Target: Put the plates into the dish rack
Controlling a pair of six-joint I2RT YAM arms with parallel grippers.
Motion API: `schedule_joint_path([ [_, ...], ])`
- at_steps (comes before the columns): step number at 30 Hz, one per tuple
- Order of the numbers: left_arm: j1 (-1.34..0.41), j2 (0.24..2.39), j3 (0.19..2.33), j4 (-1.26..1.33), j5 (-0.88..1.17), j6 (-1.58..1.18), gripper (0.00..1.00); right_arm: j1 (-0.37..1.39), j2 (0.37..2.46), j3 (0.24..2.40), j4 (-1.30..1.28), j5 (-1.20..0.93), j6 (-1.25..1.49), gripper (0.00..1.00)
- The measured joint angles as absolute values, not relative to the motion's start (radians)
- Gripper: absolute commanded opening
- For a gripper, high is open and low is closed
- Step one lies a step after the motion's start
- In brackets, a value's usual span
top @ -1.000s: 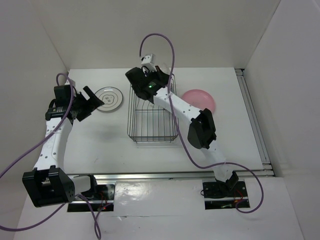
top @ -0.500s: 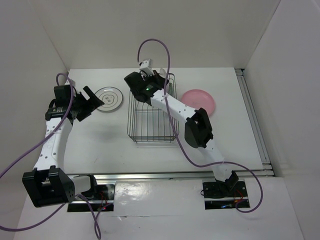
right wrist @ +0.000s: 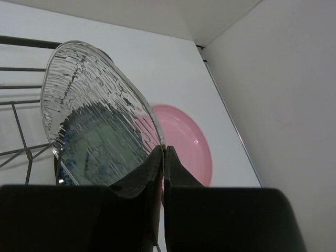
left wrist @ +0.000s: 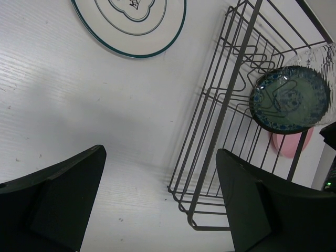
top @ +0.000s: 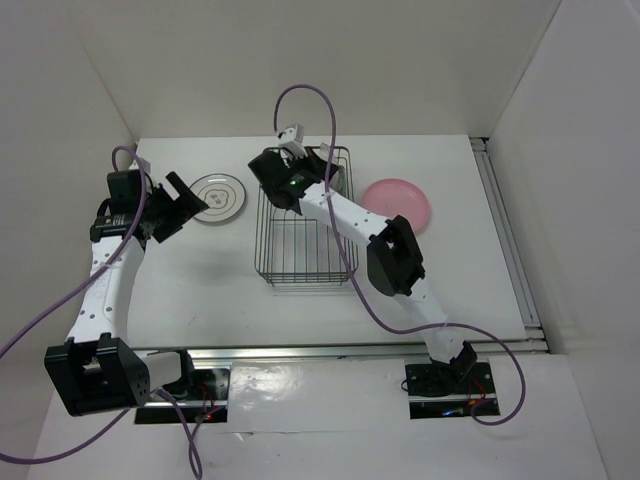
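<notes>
The right gripper will next lower the glass plate, which is already on edge, into the rack slot beside the teal plate [left wrist: 290,100] and let go of the glass plate's rim, because that slot is below it.
The black wire dish rack [top: 304,282] stands mid-table. My right gripper [top: 300,170] hovers over its far end, shut on the rim of the clear glass plate [right wrist: 100,100], which is tilted on edge. A dark teal plate [left wrist: 290,100] stands upright in the rack, just behind the glass one [left wrist: 321,55]. Right of the rack, the pink plate [top: 400,203] lies flat on the table. The white ringed plate [top: 218,196] lies flat to the left. My left gripper [top: 182,205] hangs open beside that plate, holding nothing, with its black fingers [left wrist: 63,194] spread wide.
White walls enclose the table at the back and on both sides. A metal rail [top: 508,235] runs along the right edge and another along the front [top: 350,350]. The right arm's purple cable [top: 330,110] loops above the rack.
My right arm has shifted slightly left and lower over the rack's far end, carrying the glass plate. The left arm has stayed still.
</notes>
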State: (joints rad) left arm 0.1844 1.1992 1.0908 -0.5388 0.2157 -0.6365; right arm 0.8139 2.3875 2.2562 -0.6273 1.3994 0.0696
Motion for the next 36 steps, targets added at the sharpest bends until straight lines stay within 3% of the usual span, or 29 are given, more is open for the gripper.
schedule_joint_path([
  [12, 0.184, 1.191, 1.091, -0.539, 0.226, -0.636, 1.0, 0.834, 2.401, 2.239, -0.629, 1.4, 0.085, 0.06],
  [21, 0.184, 1.189, 1.091, -0.538, 0.226, -0.636, 1.0, 0.838, 2.423, 2.243, -0.629, 1.399, 0.09, 0.15],
  [26, 0.184, 1.189, 1.091, -0.539, 0.226, -0.636, 1.0, 0.839, 2.437, 2.243, -0.629, 1.395, 0.093, 0.26],
  [36, 0.184, 1.189, 1.091, -0.539, 0.226, -0.636, 1.0, 0.838, 2.447, 2.243, -0.632, 1.383, 0.096, 0.26],
])
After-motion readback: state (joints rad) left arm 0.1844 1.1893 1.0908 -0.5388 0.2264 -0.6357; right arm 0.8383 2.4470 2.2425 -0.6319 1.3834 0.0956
